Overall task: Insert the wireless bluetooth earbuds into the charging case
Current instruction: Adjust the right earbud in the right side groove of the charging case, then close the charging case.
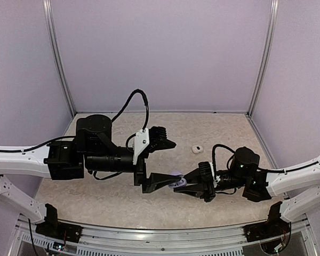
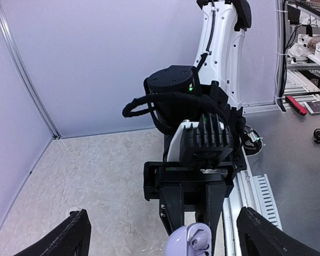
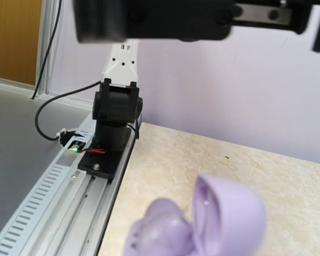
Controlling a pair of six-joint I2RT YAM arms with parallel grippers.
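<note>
My right gripper is holding the case. It will next carry the case outward, lower it onto the bare tabletop (image 1: 180,156) beside the white object and let go of it there.
The lilac charging case (image 1: 176,181) hangs above the table's near middle with its lid open. My right gripper (image 1: 183,184) is shut on it. In the left wrist view the right gripper (image 2: 194,226) pinches the case (image 2: 180,242) from above, and a lilac earbud (image 2: 200,244) sits in one socket. The right wrist view shows the case's base (image 3: 160,232) and raised lid (image 3: 232,218), both blurred; its own fingers are hidden. My left gripper (image 1: 173,162) stands wide open, one finger on each side of the case without touching it; its fingers (image 2: 69,237) frame the bottom corners.
A small white object (image 1: 197,149) lies on the table beyond the case, and is also seen as a small white object (image 2: 73,210) by my left finger. An aluminium rail (image 3: 58,181) with the left arm's base (image 3: 114,128) runs along the near edge. Lilac walls close in three sides.
</note>
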